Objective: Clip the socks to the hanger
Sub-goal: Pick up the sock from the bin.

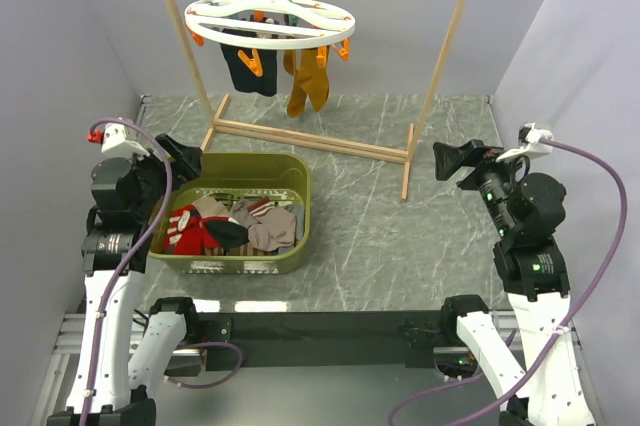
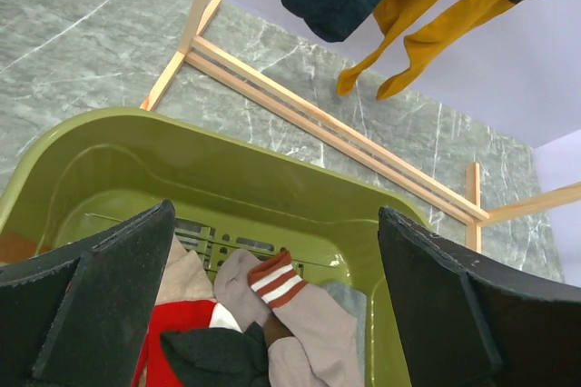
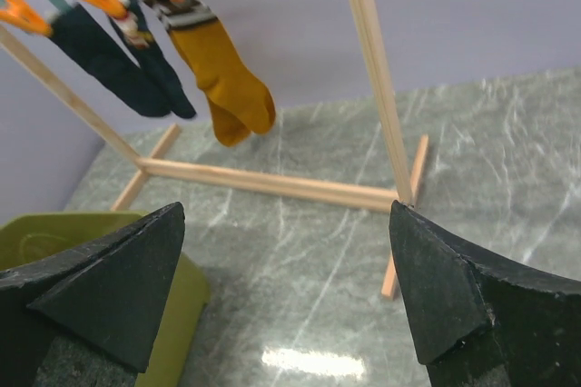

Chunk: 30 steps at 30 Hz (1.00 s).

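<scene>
My left gripper moves down into the basket next, to the right in the top view. It closes on the socks' red and white striped cuff, which lies uncovered.
The taupe socks with red and white striped cuffs lie in the green basket; one cuff shows in the left wrist view. The white oval hanger with orange clips hangs from the rack's rail by its hook. My left gripper is open and empty above the basket's far left corner, and in its wrist view the socks lie below it. My right gripper is open and empty above the table at the right, seen in its wrist view.
A wooden rack frame stands at the back. A dark navy sock and mustard-orange socks hang from the hanger's clips. Red, black and grey laundry also lies in the basket. The table is grey marble.
</scene>
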### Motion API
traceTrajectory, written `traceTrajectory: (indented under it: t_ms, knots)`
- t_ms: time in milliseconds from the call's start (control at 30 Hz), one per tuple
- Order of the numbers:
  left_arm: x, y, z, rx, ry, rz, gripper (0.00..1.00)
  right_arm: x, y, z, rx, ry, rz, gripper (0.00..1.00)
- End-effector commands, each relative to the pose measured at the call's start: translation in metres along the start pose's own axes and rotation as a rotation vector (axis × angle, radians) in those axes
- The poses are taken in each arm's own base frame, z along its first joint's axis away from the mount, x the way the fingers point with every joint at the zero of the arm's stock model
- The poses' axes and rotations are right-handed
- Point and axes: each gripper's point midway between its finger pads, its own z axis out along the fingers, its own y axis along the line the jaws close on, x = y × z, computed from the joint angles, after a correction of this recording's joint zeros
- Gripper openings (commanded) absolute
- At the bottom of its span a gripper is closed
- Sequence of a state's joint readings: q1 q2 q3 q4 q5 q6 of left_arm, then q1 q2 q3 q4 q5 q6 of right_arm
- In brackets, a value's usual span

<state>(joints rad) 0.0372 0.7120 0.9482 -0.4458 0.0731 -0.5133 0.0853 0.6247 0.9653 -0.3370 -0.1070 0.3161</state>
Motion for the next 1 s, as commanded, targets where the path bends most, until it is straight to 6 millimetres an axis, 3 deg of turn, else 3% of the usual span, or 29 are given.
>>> traceTrajectory:
  t_ms: [0, 300, 400, 533, 633, 767, 833, 967]
  knots:
    - [-0.004, -0.002, 0.003, 0.018, -0.032, 0.013, 0.99, -0.025, 0.015, -0.003, -0.046, -0.027, -0.022, 1.00]
    - [0.009, -0.004, -0.002, 0.049, 0.021, 0.060, 0.97, -0.015, 0.023, -0.009, -0.093, -0.009, 0.018, 0.98]
    - [0.015, -0.006, -0.006, 0.073, 0.052, 0.081, 0.95, -0.006, 0.038, -0.010, -0.195, 0.026, -0.002, 0.95]
    - [0.034, -0.020, -0.008, 0.166, 0.142, 0.080, 0.91, 0.008, 0.049, -0.002, -0.267, 0.078, 0.038, 0.94]
    - [0.055, -0.018, -0.006, 0.172, 0.227, 0.073, 0.90, 0.027, 0.051, 0.011, -0.269, 0.144, 0.072, 0.95]
    - [0.083, -0.012, -0.004, 0.119, 0.326, 0.056, 0.88, 0.039, 0.062, 0.021, -0.263, 0.187, 0.077, 0.95]
    - [0.099, -0.016, -0.004, 0.114, 0.377, 0.059, 0.86, 0.047, 0.078, 0.021, -0.295, 0.208, 0.057, 0.95]
    - [0.120, -0.011, 0.002, 0.001, 0.420, 0.020, 0.86, 0.065, 0.085, 0.038, -0.275, 0.253, 0.084, 0.95]
